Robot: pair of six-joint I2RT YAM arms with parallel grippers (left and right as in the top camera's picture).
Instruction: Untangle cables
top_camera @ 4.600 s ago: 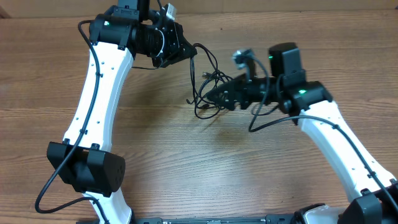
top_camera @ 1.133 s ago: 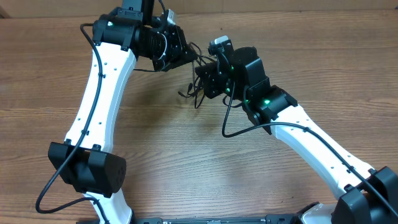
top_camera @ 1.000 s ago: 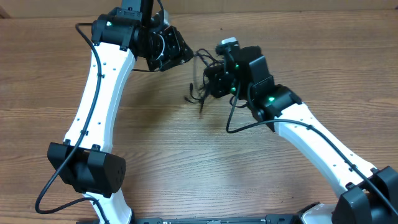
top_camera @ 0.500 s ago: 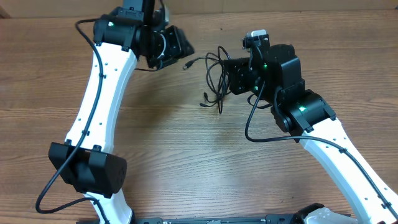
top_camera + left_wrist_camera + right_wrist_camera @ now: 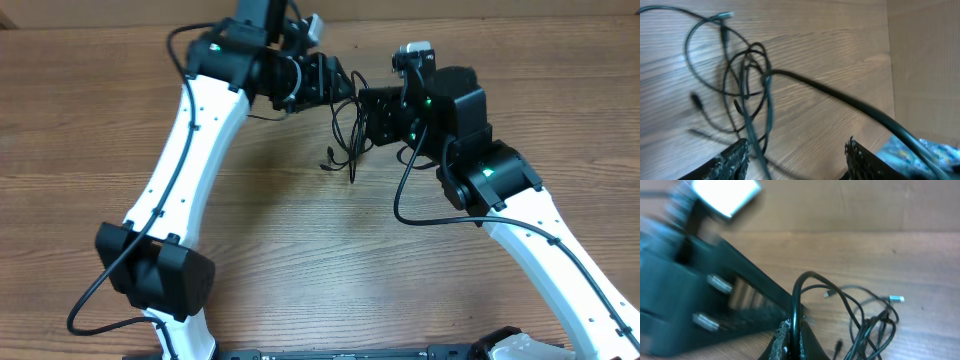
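The table is bare to the right of my right gripper in the overhead view, so I will pull the piece of cable up that way from the tangle (image 5: 870,325) and let go of it.
The cables (image 5: 345,145) are a loose tangle of thin black cords, hanging down to the wood table (image 5: 300,260) near the top centre. My right gripper (image 5: 368,118) is shut on one strand of it. In the right wrist view that strand (image 5: 796,300) rises from between the shut fingers (image 5: 782,340), and the rest of the tangle (image 5: 870,325) lies to the right. My left gripper (image 5: 338,85) sits just left of the right one. Its jaws (image 5: 795,155) stand partly open above the cables (image 5: 745,85), and a blurred strand crosses close to the left finger (image 5: 732,160).
A cardboard wall (image 5: 925,65) runs along the table's far edge, right behind both grippers. A thick black cord (image 5: 850,105) crosses the left wrist view diagonally. The left arm's dark body (image 5: 695,300) fills the left of the right wrist view.
The right gripper has carried the tangle to the right and then held still. The left gripper has let its strand go, opened wider and swung right, close to the right gripper.
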